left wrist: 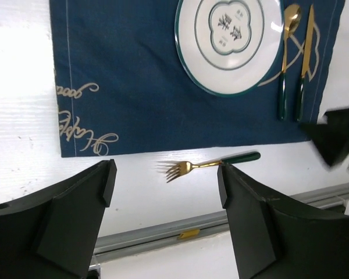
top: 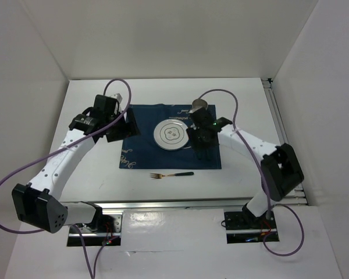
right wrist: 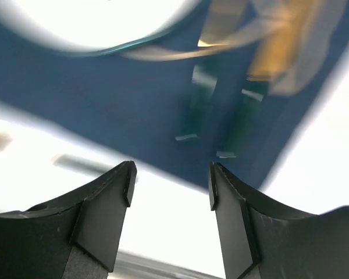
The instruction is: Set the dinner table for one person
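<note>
My right gripper is by the spoon and knife and should move back from them and down to the green handle of the fork, because the fork lies off the placemat [top: 141, 148].
The white dinner table [top: 99, 174] carries a navy placemat [top: 141, 148] with a white plate [top: 171, 135] on it. A gold fork with a green handle [top: 171, 174] lies on the bare table just in front of the placemat; it also shows in the left wrist view [left wrist: 206, 165]. A gold spoon [left wrist: 286, 55] and knife [left wrist: 305, 55] lie on the placemat right of the plate [left wrist: 230, 40]. My left gripper [top: 123, 129] is open and empty over the placemat's left edge. My right gripper [top: 200, 139] is open and empty above the spoon and knife.
A metal cup [top: 198, 106] stands at the placemat's far right corner. Silver rails [top: 180, 203] edge the table at the near side and on the right. White walls enclose the table on three sides. The right wrist view is blurred.
</note>
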Tool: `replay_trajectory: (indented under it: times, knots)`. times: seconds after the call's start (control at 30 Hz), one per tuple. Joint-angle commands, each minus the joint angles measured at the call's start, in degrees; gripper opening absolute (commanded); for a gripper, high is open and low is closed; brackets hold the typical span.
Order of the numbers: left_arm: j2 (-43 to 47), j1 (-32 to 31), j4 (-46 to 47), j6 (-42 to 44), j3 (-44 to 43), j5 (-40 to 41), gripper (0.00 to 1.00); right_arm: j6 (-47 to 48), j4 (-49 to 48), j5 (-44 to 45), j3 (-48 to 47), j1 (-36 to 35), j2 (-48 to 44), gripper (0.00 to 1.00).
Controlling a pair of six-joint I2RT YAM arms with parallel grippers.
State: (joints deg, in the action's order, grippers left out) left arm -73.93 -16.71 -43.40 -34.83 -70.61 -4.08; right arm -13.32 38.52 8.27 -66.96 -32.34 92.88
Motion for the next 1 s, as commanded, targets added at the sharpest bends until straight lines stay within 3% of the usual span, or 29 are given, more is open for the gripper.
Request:
replay_trajectory:
  times: [0.0,0.1,0.23,0.97]
  knots:
    - [0.89,0.53,-1.33,0.38,-7.94,3.29,0.90,9.17,-3.98,-9.48,4.10,-9.63,-5.95,0.64]
    - [-0.33,2.12,-2.74,1.87,-13.21,3.90,0.94,11.03,-4.60,-8.46,6.22,-17.20,-5.96,0.64]
    - [-0.34,3.53,-4.06,3.10,-15.43,3.38,0.94,11.65,-5.82,-5.73,6.84,-20.56,-2.80,0.63]
    - [-0.25,6.34,-4.06,4.16,-12.54,-0.49,0.95,15.43,-12.51,-9.07,9.21,-22.24,7.93,0.50]
